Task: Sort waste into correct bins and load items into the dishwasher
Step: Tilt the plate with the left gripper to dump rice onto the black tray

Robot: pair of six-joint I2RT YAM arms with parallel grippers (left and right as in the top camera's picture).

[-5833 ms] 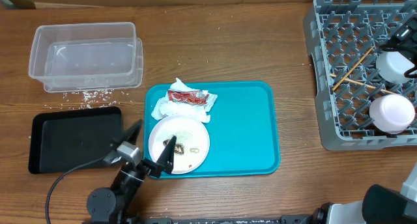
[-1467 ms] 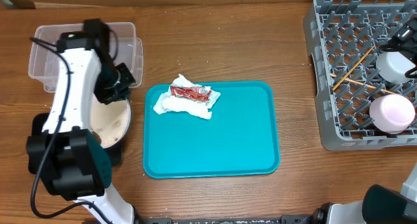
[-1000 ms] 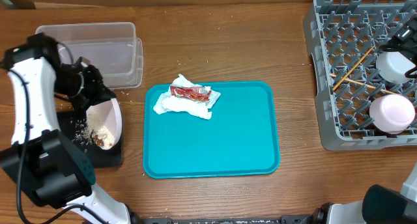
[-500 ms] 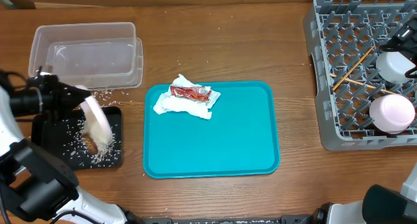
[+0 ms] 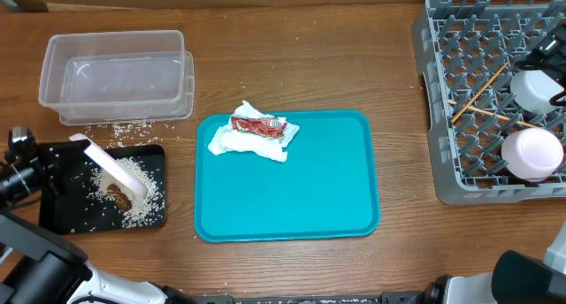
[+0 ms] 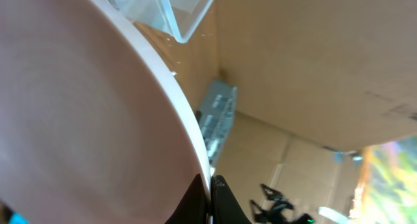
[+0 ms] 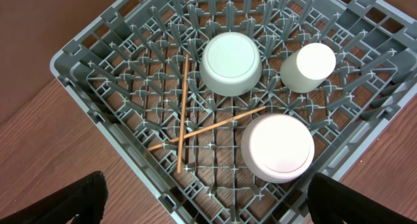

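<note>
The rice is already on the black tray, so my left gripper will next turn the plate flat and bring it down onto the teal tray (image 5: 290,182).
My left gripper (image 6: 210,199) is shut on the rim of the white plate (image 6: 78,126), which fills the left of the left wrist view. From overhead the plate (image 5: 110,167) stands tilted on edge over the black tray (image 5: 62,217). White rice (image 5: 143,203) and a brown lump (image 5: 119,196) lie on that tray. The crumpled napkin (image 5: 239,143) with the red wrapper (image 5: 256,125) rests on the teal tray. My right gripper (image 7: 212,201) hangs open above the grey dish rack (image 7: 98,87), which holds two white bowls (image 7: 231,62) (image 7: 278,148) and crossed chopsticks (image 7: 183,107).
A clear plastic tub (image 5: 115,74) stands behind the black tray, with loose rice grains (image 5: 124,127) on the wood in front of it. The teal tray (image 5: 301,189) lies mid-table. A white cup (image 7: 307,66) also sits in the rack.
The left arm has swung left and tipped the plate steeper over the black tray. The rice and brown lump have slid off onto that tray. The right arm has not moved.
</note>
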